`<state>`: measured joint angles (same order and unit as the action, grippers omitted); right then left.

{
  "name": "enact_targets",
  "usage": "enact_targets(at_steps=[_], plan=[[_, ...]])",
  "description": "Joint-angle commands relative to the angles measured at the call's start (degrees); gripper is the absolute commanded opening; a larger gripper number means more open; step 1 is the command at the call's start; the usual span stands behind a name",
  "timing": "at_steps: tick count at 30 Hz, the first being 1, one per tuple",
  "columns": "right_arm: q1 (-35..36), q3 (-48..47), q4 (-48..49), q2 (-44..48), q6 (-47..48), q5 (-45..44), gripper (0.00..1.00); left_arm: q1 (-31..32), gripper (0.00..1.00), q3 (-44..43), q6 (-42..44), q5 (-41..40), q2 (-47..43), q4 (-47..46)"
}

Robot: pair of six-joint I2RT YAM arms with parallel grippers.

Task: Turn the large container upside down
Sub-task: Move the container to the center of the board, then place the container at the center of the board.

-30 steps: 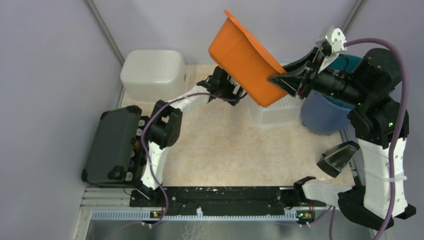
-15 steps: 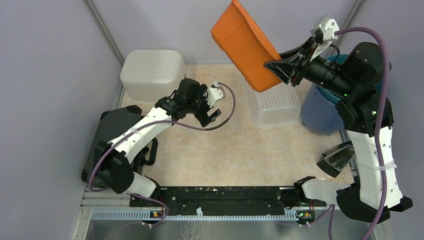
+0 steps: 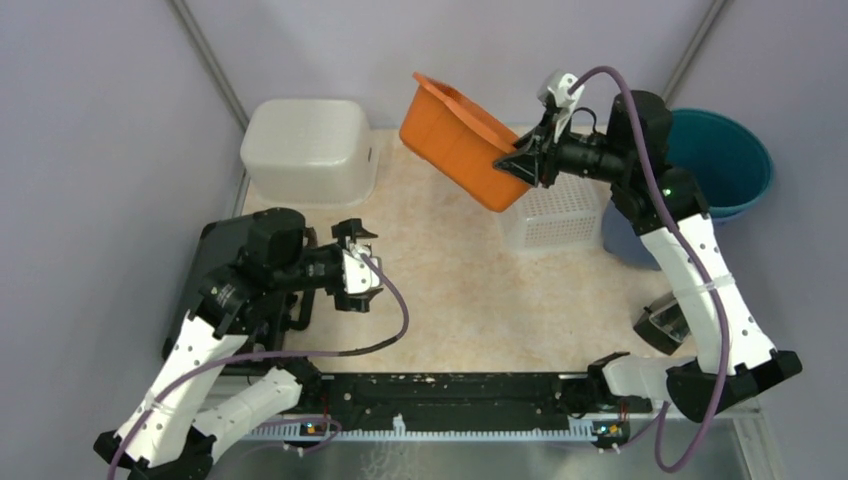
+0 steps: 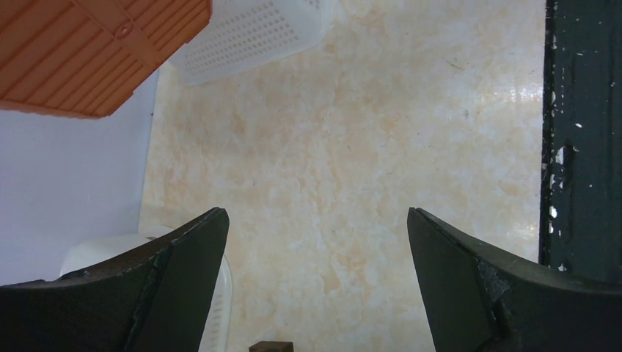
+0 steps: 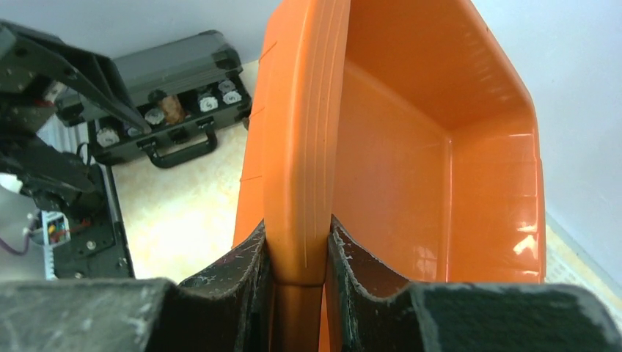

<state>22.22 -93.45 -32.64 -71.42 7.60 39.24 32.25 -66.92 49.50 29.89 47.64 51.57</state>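
Observation:
My right gripper should draw the tilted container back to the bare tabletop below, clear of the basket, then lower it flat and release it.
The large orange container (image 3: pixel 452 135) hangs tilted in the air over the back middle of the table. My right gripper (image 3: pixel 515 160) is shut on its rim at the right end. In the right wrist view the fingers (image 5: pixel 242 271) pinch the rim of the container (image 5: pixel 411 147) from both sides, and its hollow inside shows to the right. My left gripper (image 3: pixel 358 265) is open and empty, high over the table at the near left, well apart from the container. In the left wrist view the left gripper (image 4: pixel 315 213) has wide jaws over bare table, and the container's ribbed outside (image 4: pixel 88 51) shows at the top left.
A white tub (image 3: pixel 305 150) stands bottom up at the back left. A white perforated basket (image 3: pixel 555 215) lies under the container's right end. A teal bucket (image 3: pixel 720 160) is at the back right. A black case (image 3: pixel 225 290) is at the left, and a clear cup (image 3: pixel 665 325) at the right edge.
My left gripper has drawn back to the near left and up, staying open. My right gripper has carried the container lower and leftward, turning it.

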Motion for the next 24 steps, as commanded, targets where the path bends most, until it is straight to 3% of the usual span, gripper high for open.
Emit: enact_targets(at_steps=[1, 15, 24], plan=[[0.4, 2.49, 10.18, 2.61, 9.43, 6.33, 0.0, -2.69, 0.99, -1.7, 4.38, 6.62, -0.37, 5.24], [7.59, 20.95, 5.73, 5.02, 31.97, 11.64, 0.0, -6.34, 0.99, -16.07, 2.85, 11.48, 3.16, 8.79], [12.72, 35.97, 7.92, 8.24, 40.17, 12.96, 0.0, -6.37, 0.99, -10.81, -0.26, 9.85, 4.89, 1.76]])
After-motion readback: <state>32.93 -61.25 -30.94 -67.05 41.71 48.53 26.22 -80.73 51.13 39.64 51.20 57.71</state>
